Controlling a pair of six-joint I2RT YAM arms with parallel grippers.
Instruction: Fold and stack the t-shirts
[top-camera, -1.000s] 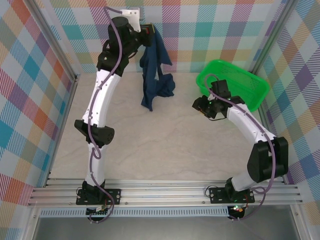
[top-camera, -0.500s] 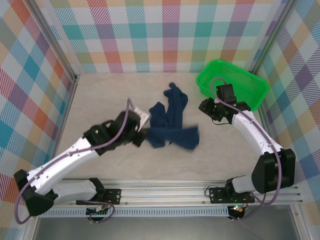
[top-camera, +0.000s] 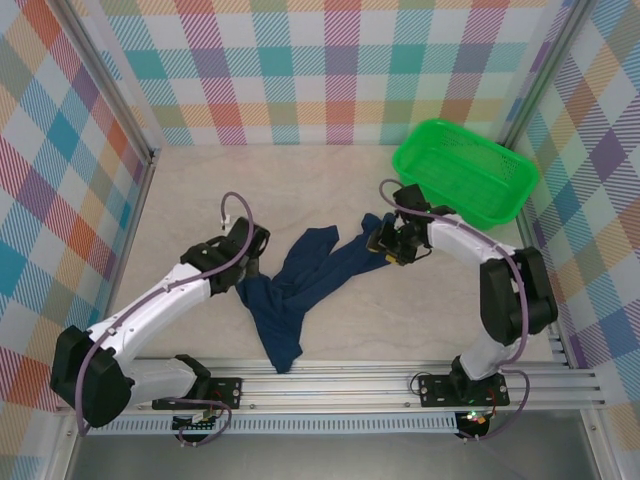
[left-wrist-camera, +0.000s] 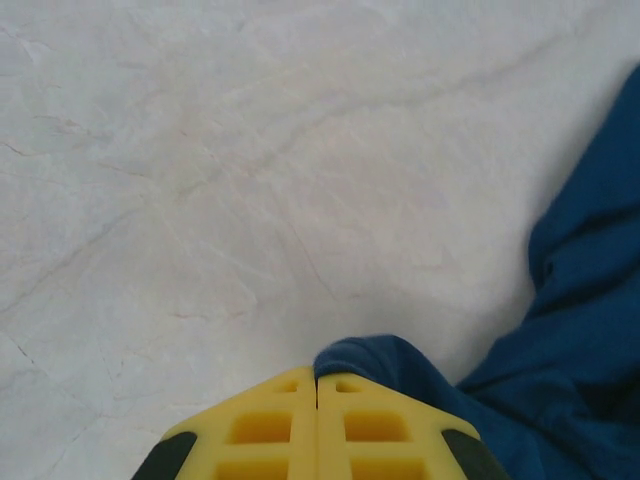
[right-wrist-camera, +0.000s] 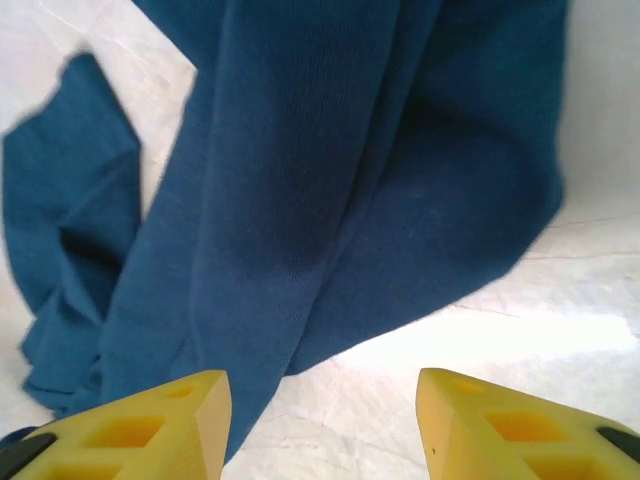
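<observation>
The left gripper lifts the fold outward next, then lowers and releases it over the bare tabletop between the gripper and the nearer side wall, spreading the crumpled shirt.
One dark navy t-shirt (top-camera: 300, 285) lies crumpled and stretched across the middle of the table, with a tail running toward the near edge. My left gripper (top-camera: 250, 272) is low at the shirt's left end. In the left wrist view it (left-wrist-camera: 318, 385) is shut on a small fold of the navy cloth (left-wrist-camera: 365, 355). My right gripper (top-camera: 383, 240) is at the shirt's right end. In the right wrist view it (right-wrist-camera: 320, 410) stands open just above the table, and the t-shirt (right-wrist-camera: 330, 170) lies ahead of it, reaching the left finger (right-wrist-camera: 170, 415).
A bright green mesh basket (top-camera: 515, 190) stands at the back right, just behind the right arm. Checked walls and metal posts close in the table on three sides. A metal rail (top-camera: 330, 385) runs along the near edge.
The left arm swung down from the back wall to the left middle and laid the hanging shirt on the table. The right gripper moved left to the shirt and opened wider.
</observation>
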